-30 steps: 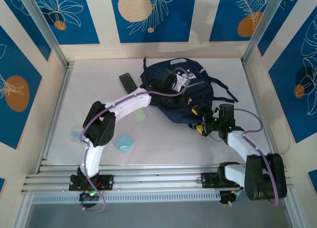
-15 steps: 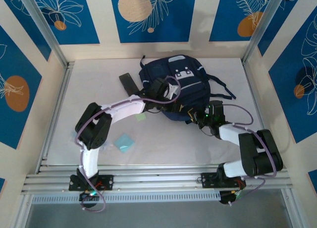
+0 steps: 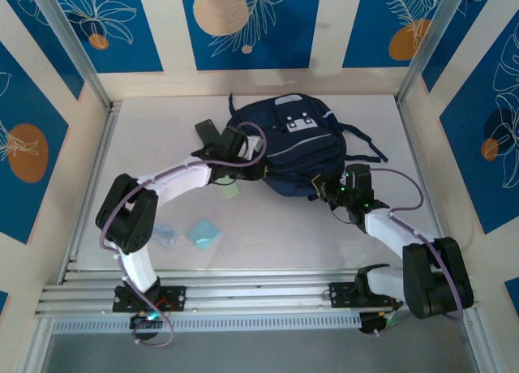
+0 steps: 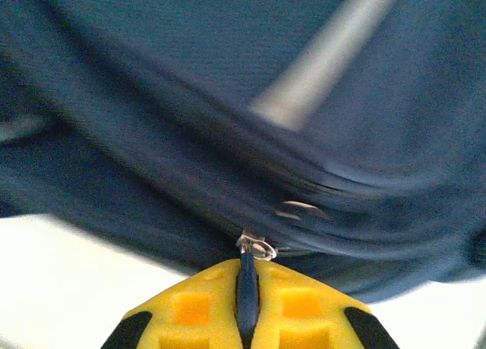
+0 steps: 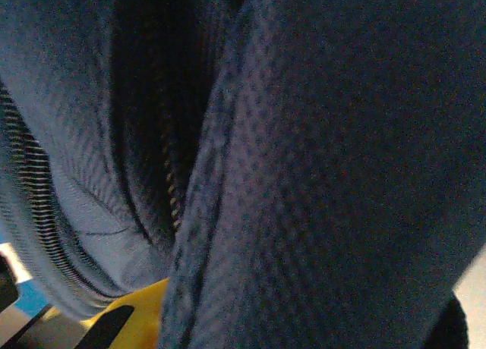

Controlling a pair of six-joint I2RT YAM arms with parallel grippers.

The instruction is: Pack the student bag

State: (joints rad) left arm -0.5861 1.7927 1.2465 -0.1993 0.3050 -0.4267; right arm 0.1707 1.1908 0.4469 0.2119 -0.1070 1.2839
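Observation:
The left gripper draws the navy zipper pull between its fingers next, outward along the bag's edge, toward the flat black case [image 3: 207, 131], to open the zipper. Then it releases the pull.
The student bag [image 3: 296, 138], dark navy with a grey-white patch, lies at the back middle of the table. My left gripper [image 3: 246, 164] is at the bag's left edge. In the left wrist view its yellow fingers [image 4: 292, 303] are shut on a navy zipper pull [image 4: 247, 277], whose metal ring [image 4: 257, 247] sits against the bag's fabric [image 4: 228, 121]. My right gripper [image 3: 323, 186] is at the bag's near right edge. In the right wrist view a fold of bag fabric [image 5: 304, 174] runs down between its jaws, with one yellow finger [image 5: 125, 315] showing beside an open zipper track [image 5: 173, 190].
A flat black case [image 3: 207, 132] lies left of the bag. A pale green note [image 3: 232, 191] sits under the left forearm. Nearer the front left lie a teal square [image 3: 203, 232] and a clear wrapper [image 3: 165, 234]. Metal frame posts and patterned walls enclose the table.
My left gripper has drawn the zipper pull leftward along the bag's edge, and the bag has settled flatter. My right gripper has closed on the bag's near right edge.

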